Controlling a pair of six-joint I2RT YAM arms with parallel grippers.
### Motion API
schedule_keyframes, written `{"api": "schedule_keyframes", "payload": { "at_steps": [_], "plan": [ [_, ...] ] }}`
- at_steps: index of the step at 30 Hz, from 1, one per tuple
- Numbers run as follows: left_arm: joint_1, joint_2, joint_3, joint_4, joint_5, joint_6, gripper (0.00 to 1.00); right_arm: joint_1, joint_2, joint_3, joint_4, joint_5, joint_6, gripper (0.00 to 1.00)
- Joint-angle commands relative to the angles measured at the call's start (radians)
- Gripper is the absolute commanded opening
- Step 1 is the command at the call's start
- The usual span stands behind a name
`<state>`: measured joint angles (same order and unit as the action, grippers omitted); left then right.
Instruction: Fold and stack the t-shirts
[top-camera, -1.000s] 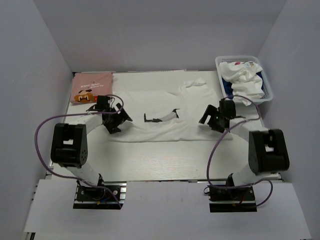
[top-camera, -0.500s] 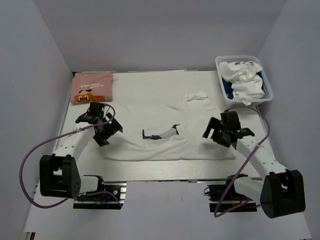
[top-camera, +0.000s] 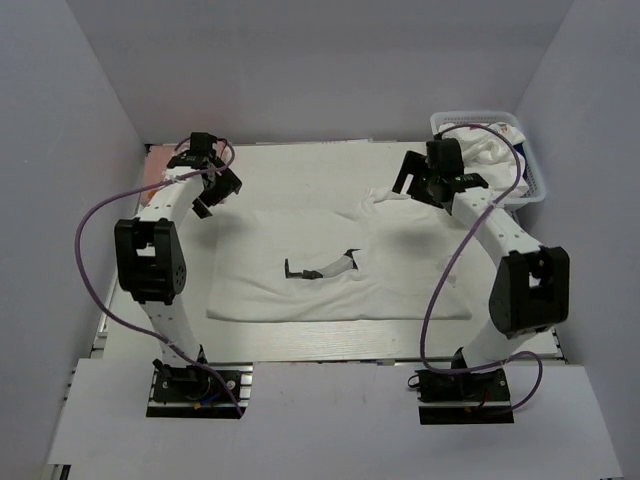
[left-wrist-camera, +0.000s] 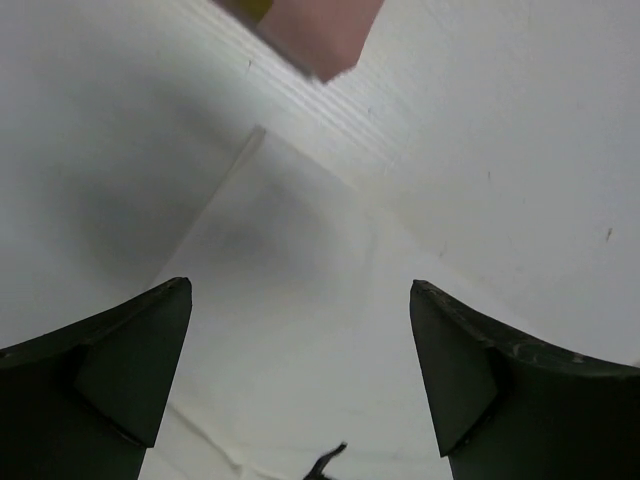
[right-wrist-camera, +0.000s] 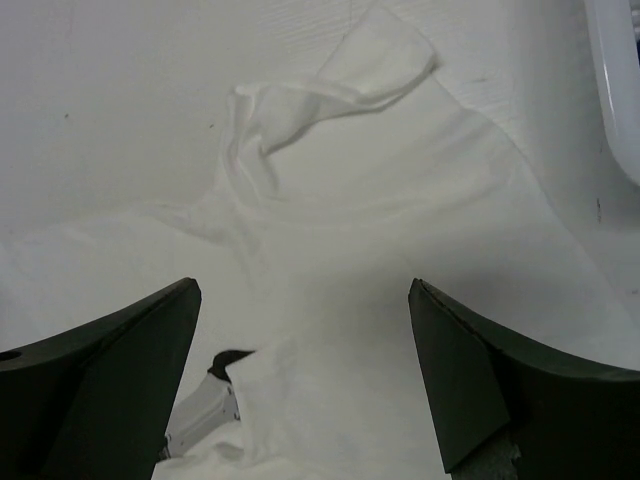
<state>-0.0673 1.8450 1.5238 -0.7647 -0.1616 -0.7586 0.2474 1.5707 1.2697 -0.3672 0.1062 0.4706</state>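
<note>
The white t-shirt's corner (top-camera: 222, 211) (left-wrist-camera: 262, 148) nearest the pink t-shirt lies below my left gripper's open fingers, ahead of them. My left gripper should go down onto that corner next and close.
A large white t-shirt (top-camera: 340, 270) lies spread on the table, with a dark print (top-camera: 322, 268) in its middle and a bunched sleeve (top-camera: 390, 194) at its far right. My left gripper (top-camera: 214, 192) is open and empty above its far left corner (left-wrist-camera: 262, 135). My right gripper (top-camera: 416, 186) is open and empty just past the bunched sleeve (right-wrist-camera: 330, 90). In the wrist views, both the left gripper (left-wrist-camera: 300, 290) and the right gripper (right-wrist-camera: 305, 285) have the shirt well below their open jaws. The pink t-shirt (top-camera: 152, 176) lies folded at the far left, mostly hidden by my left arm; its corner shows in the left wrist view (left-wrist-camera: 315, 30).
A white lattice basket (top-camera: 480, 116) at the far right holds crumpled white t-shirts (top-camera: 495, 145); its rim shows in the right wrist view (right-wrist-camera: 615, 80). White walls close in the table on three sides. Purple cables loop beside both arms.
Both arms have swung from the shirt's near side edges up to its far edge. The shirt lies as it did half a second ago.
</note>
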Motion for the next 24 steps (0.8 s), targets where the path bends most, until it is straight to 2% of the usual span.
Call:
{"api": "schedule_keyframes", "payload": {
  "at_steps": [1,5,7,14,15,19,22,24],
  "plan": [
    [0.004,0.084,0.143,-0.085,-0.116,0.007,1.0,0.0,0.098,0.147,-0.038,0.061,-0.03,0.9],
    [0.004,0.21,0.249,-0.11,-0.153,-0.002,1.0,-0.003,0.199,0.252,-0.042,0.124,-0.053,0.9],
    [0.004,0.263,0.262,-0.09,-0.141,-0.002,0.96,-0.003,0.271,0.324,-0.053,0.147,-0.064,0.9],
    [0.004,0.388,0.312,-0.061,-0.096,0.008,0.66,-0.003,0.466,0.477,-0.064,0.129,-0.15,0.9],
    [0.004,0.399,0.326,-0.061,-0.096,0.008,0.58,-0.003,0.482,0.485,-0.064,0.113,-0.167,0.9],
    [0.004,0.421,0.335,-0.061,-0.096,0.008,0.44,0.0,0.572,0.54,-0.062,0.089,-0.217,0.9],
    [0.004,0.421,0.308,-0.061,-0.096,0.008,0.27,-0.003,0.609,0.545,-0.029,0.063,-0.239,0.9],
    [0.004,0.408,0.286,-0.051,-0.076,0.008,0.2,0.003,0.634,0.556,-0.001,0.058,-0.259,0.9]
  ]
}}
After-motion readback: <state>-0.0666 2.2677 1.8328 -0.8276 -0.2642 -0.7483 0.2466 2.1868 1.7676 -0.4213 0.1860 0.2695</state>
